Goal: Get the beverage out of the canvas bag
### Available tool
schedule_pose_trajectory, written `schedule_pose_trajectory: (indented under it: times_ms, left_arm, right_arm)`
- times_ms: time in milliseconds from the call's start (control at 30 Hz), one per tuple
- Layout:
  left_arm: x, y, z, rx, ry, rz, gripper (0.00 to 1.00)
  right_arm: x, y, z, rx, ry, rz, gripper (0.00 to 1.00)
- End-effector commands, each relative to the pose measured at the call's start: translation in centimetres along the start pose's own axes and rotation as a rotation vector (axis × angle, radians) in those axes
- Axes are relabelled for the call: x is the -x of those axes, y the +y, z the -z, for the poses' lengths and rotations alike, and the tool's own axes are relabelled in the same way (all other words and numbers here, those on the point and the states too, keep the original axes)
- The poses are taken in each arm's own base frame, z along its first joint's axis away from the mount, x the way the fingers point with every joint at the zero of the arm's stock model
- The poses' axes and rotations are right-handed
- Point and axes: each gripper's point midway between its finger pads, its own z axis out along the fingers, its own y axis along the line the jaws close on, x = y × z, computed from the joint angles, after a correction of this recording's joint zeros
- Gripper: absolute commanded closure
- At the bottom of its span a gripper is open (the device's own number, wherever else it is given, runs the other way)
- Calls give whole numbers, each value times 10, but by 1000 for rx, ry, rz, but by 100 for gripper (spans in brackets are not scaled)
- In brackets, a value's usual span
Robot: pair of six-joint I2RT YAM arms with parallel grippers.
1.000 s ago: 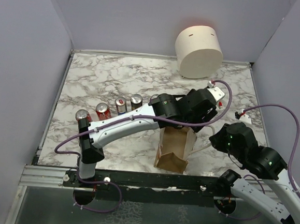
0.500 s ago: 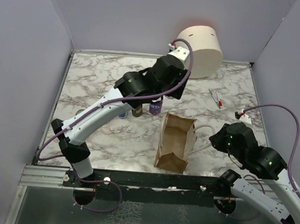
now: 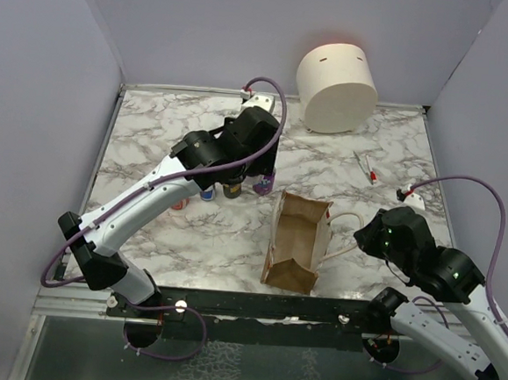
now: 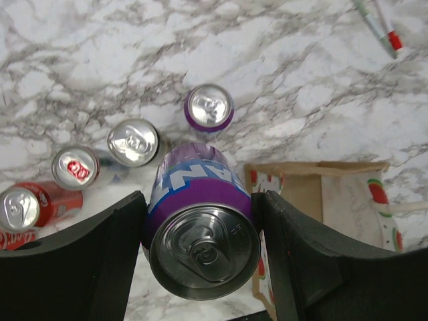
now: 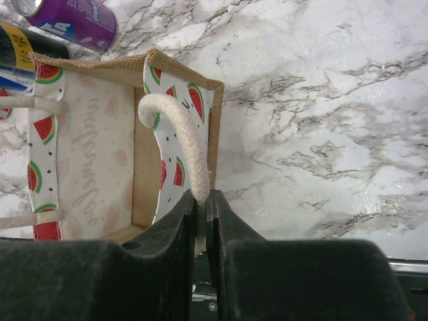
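Observation:
I will next lower my left gripper onto the bare marble between the silver-topped can and the bag (image 3: 298,242) and release the purple can, as that spot is empty.
The canvas bag (image 3: 298,242) stands open on the marble table, tan and white with a watermelon print on the outside; part of it shows in the left wrist view (image 4: 321,194). My left gripper (image 3: 259,180) is shut on a purple beverage can (image 4: 204,231), fingers on both its sides (image 4: 294,247). It holds the can outside the bag, above the table to the bag's far left. My right gripper (image 5: 202,207) is shut on the bag's white rope handle (image 5: 180,134) at the bag's right side (image 3: 346,222).
Several cans stand in a row left of the bag: a purple one (image 4: 209,107), a silver-topped one (image 4: 134,142), and red ones (image 4: 30,204). A pen (image 3: 366,166) lies at the right. A large cream cylinder (image 3: 337,86) stands at the back.
My left gripper came up out of the bag with the purple can and carried it left and back, over the row of cans. The right gripper has kept its hold on the handle.

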Motion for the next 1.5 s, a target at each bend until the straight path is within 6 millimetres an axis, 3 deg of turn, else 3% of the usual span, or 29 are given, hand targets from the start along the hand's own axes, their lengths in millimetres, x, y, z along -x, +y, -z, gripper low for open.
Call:
schedule_pose_trajectory:
  times_ms: [0, 267, 467, 867, 1133, 1267, 1467]
  left_arm:
    - [-20, 12, 4, 8, 19, 97, 100]
    - [-84, 29, -26, 38, 166, 105, 100]
    - [-112, 38, -51, 42, 221, 117, 100]
    - [-151, 51, -93, 41, 270, 164, 100]
    - [-164, 55, -105, 45, 295, 169, 100]
    - [-170, 56, -106, 43, 308, 167, 81]
    - [-170, 56, -103, 36, 304, 165, 58]
  right_arm:
    - [0, 1, -3, 1, 1, 20, 89]
    - [0, 1, -3, -1, 1, 20, 89]
    - [1, 1, -2, -1, -6, 16, 89]
    - [3, -1, 0, -5, -13, 4, 89]
    - [3, -1, -1, -10, -12, 7, 89]
    - [6, -1, 0, -24, -20, -25, 89]
    - [28, 19, 1, 35, -90, -84, 89]
